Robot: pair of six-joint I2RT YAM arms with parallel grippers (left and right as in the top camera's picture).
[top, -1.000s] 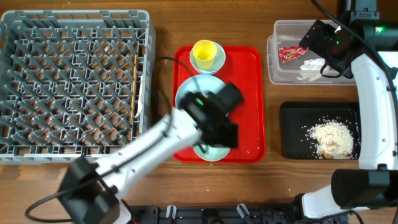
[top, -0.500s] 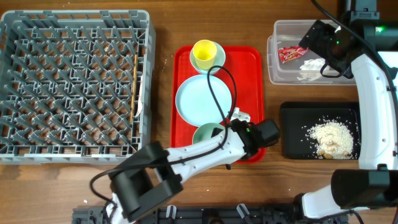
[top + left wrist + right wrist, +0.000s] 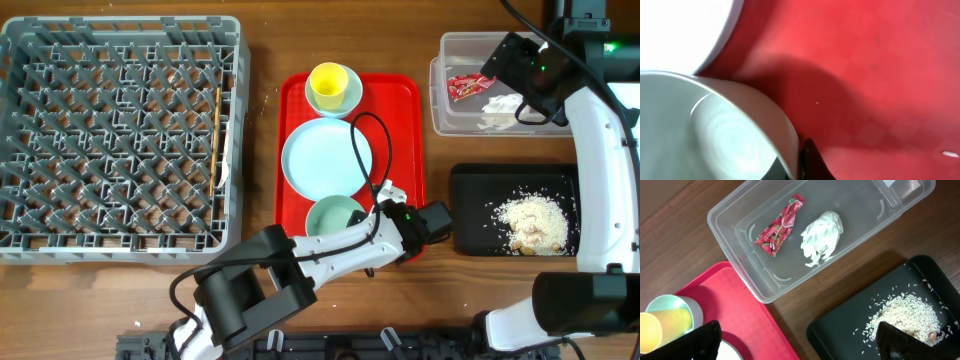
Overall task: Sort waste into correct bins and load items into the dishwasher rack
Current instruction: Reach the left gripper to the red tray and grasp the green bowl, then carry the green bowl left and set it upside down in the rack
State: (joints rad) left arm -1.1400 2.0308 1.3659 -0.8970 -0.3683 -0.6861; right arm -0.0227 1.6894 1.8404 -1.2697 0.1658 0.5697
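Note:
I next raise my left gripper and swing it outward, left in the overhead view, over the rack's empty wires to release the pale blue-green bowl.
My left gripper point(image 3: 375, 213) reaches in from the right over the red tray point(image 3: 400, 120) and is shut on the rim of a pale blue-green bowl point(image 3: 335, 215). In the left wrist view the bowl point(image 3: 715, 130) fills the lower left, its wall pinched between dark fingers point(image 3: 811, 161). A round pale blue plate point(image 3: 325, 157) lies behind it. A yellow cup point(image 3: 330, 84) stands in a second bowl point(image 3: 682, 309). A wooden stick point(image 3: 217, 135) lies in the grey dishwasher rack point(image 3: 120, 130). My right gripper point(image 3: 797, 347) hangs open above the clear tub point(image 3: 740, 255), nothing between its fingers.
The clear tub holds a red wrapper point(image 3: 780, 225) and a crumpled white scrap point(image 3: 822, 237). In the black tray point(image 3: 475, 225), at the front right, lies a heap of beige crumbly food point(image 3: 532, 222). Bare wood shows between rack and red tray.
My left arm swung from over the plate to the tray's right front side, and its gripper closed on the near bowl's rim. The right arm has not moved.

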